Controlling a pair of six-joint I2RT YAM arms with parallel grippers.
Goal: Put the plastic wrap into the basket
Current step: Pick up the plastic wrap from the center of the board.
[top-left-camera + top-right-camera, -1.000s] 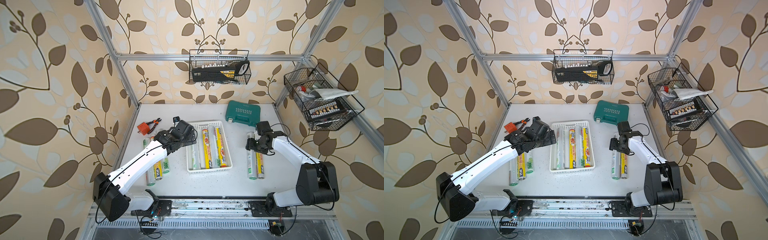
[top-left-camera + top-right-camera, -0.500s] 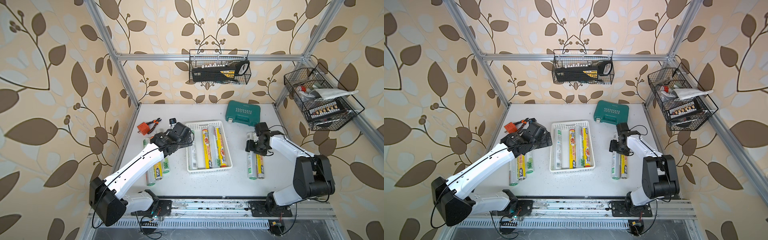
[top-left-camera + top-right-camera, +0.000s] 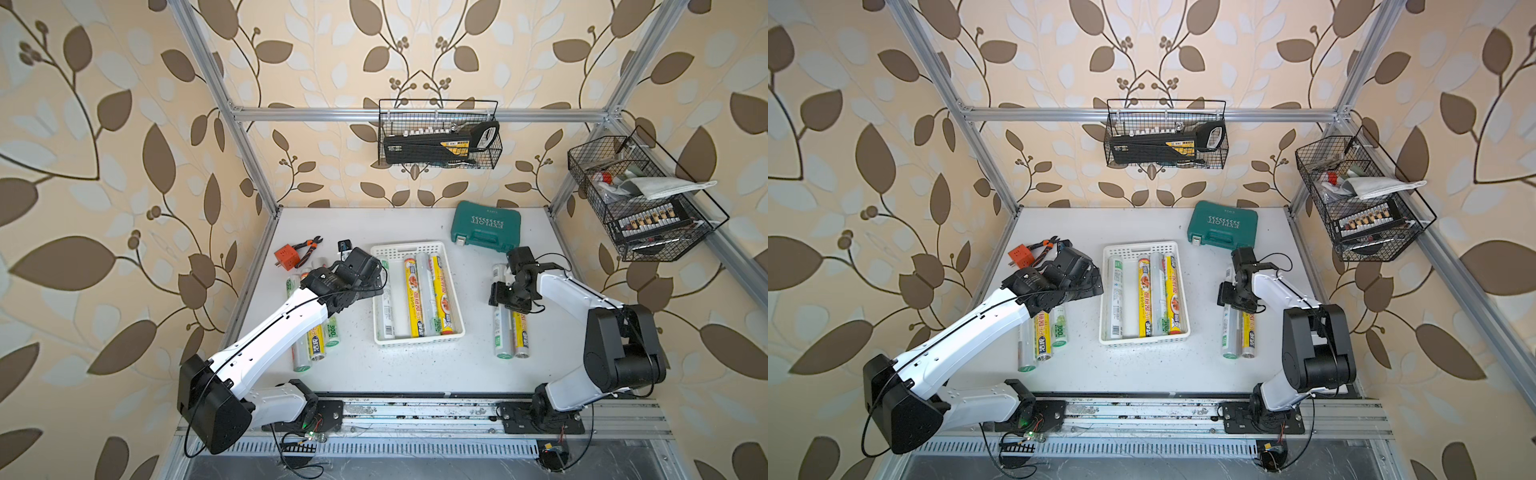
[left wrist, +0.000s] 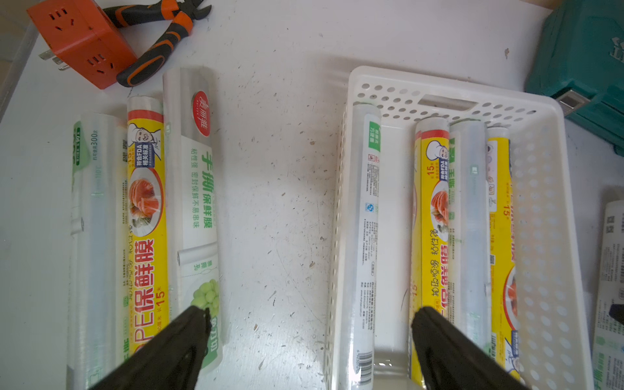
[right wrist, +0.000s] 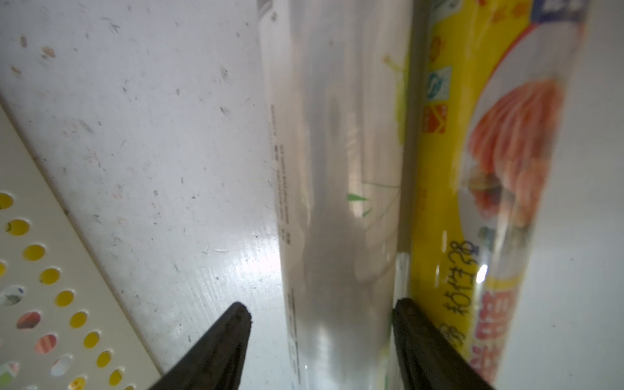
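Observation:
I should next lower my right gripper around the silvery roll's middle and ease it toward the basket while it closes, because the yellow roll crowds the finger in the seam.
The white basket lies mid-table with several plastic wrap rolls inside, silvery and yellow. Three more rolls lie left of it, partly under my left arm. My left gripper hangs open and empty over the bare table by the basket's left wall. Right of the basket a silvery roll and a yellow roll lie side by side. My right gripper straddles the silvery roll, open; one finger sits in the seam between the two rolls.
A green tool case lies at the back right. An orange plug cube and pliers sit at the back left. Black wire baskets hang on the back wall and the right wall.
My left gripper has drawn back leftward from the basket, still open. My right gripper stays over the silvery roll, its jaws slightly narrower, and the right arm's elbow has swung.

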